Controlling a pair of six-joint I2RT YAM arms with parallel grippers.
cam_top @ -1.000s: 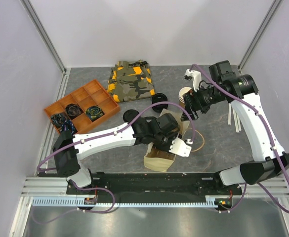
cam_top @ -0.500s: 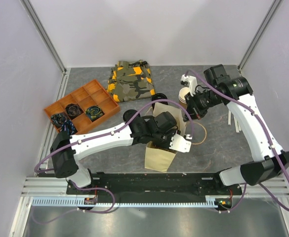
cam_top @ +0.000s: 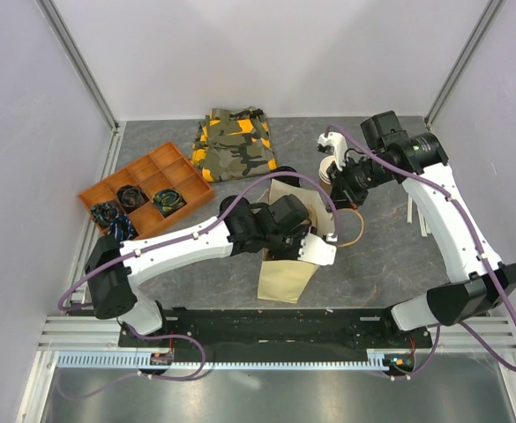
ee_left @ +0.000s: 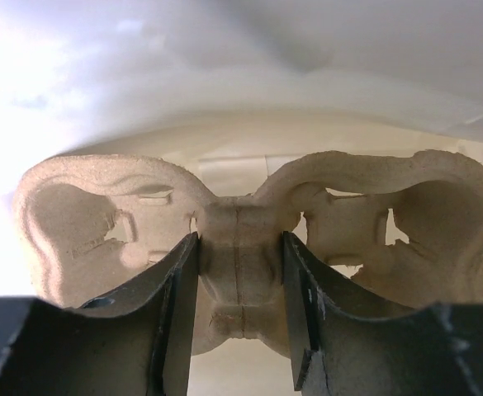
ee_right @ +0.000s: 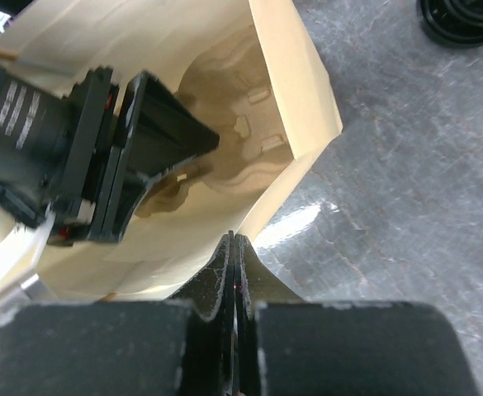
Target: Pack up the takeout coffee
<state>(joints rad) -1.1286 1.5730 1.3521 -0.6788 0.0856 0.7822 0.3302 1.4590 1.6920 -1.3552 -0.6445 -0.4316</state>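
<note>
My left gripper is above the bottom of the bag, so it will next move down deeper into the tan paper bag (cam_top: 284,280) and release the cup carrier onto the bag's bottom.
A tan paper bag (cam_top: 284,280) stands in the middle of the table with its mouth (ee_right: 295,124) held open. My left gripper (ee_left: 239,241) reaches inside it, jaws closed on the centre ridge of a moulded pulp cup carrier (ee_left: 239,272). In the top view the left gripper (cam_top: 310,248) is sunk in the bag. My right gripper (ee_right: 234,241) is shut flat on the bag's rim, also seen from above (cam_top: 339,201). The takeout coffee cannot be made out for certain. A round black lid (cam_top: 284,176) shows behind the bag; I cannot tell whether a cup stands under it.
A stack of tan cups (cam_top: 328,167) stands by the right gripper. Another black lid (cam_top: 231,207) lies left of the bag. An orange compartment tray (cam_top: 116,188) sits at the left, a camouflage cloth (cam_top: 234,145) at the back, white sticks (cam_top: 416,211) at the right.
My right gripper has come down to the bag's rim and shut on it. The left arm has shifted a little back and left with the carrier, and the bag now stands more upright.
</note>
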